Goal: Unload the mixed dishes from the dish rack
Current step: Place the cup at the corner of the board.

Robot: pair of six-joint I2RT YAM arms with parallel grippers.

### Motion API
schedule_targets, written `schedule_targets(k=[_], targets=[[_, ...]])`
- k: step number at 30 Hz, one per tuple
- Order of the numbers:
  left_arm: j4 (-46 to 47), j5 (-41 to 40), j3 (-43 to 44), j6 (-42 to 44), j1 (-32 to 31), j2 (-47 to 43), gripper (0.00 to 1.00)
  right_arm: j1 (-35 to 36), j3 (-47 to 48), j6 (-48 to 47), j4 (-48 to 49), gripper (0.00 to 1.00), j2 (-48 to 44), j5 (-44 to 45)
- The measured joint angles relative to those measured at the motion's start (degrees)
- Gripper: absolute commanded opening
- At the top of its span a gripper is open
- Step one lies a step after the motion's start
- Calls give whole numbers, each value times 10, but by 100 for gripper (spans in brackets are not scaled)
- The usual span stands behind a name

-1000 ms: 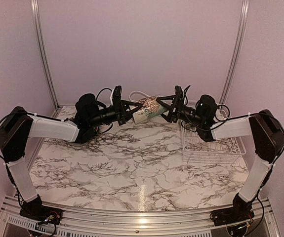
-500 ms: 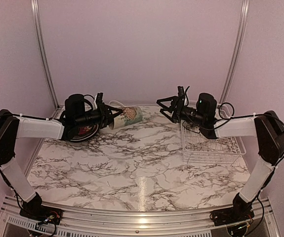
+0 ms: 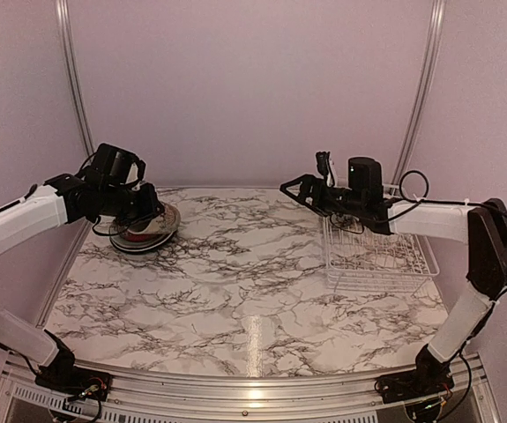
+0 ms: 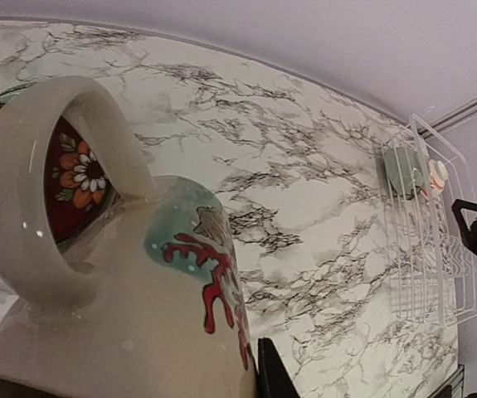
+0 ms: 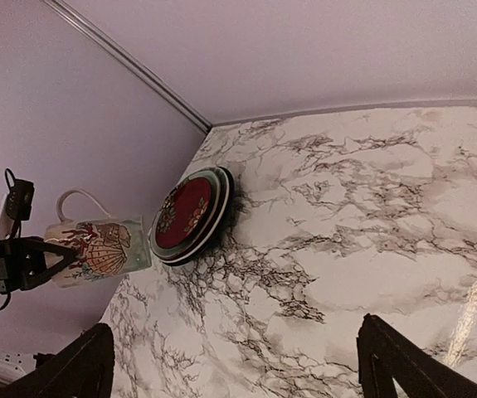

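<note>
My left gripper moves back and down onto bare marble by the plates next, since that clear spot lies below it, to its left in the top view.
My left gripper [image 3: 140,210] is shut on the tall cream mug [image 4: 130,315] with a red coral and shell pattern. It holds the mug tilted just above the stack of plates [image 3: 145,232] at the back left. One black finger [image 4: 275,377] shows beside the mug. The dark red patterned plate [image 5: 187,212] tops the stack. In the right wrist view the mug [image 5: 97,247] hangs left of the stack. My right gripper [image 3: 301,188] is open and empty, left of the white wire dish rack [image 3: 378,257]. A pale green dish [image 4: 404,169] and a small red-and-white bowl [image 4: 439,174] stand in the rack's far end.
The marble table [image 3: 253,282] has pale walls at the back and both sides, with metal rails in the corners. The plate stack sits close to the left wall. The rack [image 4: 433,265] stands at the right edge.
Both grippers held the mug in the middle a second ago. The right gripper let go and stayed about where it was. The left arm swung the mug left, over the plate stack.
</note>
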Motion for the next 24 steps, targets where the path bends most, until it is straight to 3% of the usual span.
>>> schedule_targets(k=[4,10,16,24], targets=[[-136,-77,33,26,16,-26,0,0,58,-68,-97,99,-16,58],[-263,-122,37,49,69,-46,0,1,97,-145,-198,99,-59,153],[-305,-109,-2,78,153,-55,0,3,96,-195,-262,99,-90,229],[-309,-54,-5,121,197,12,0,3,82,-191,-281,98,-144,337]])
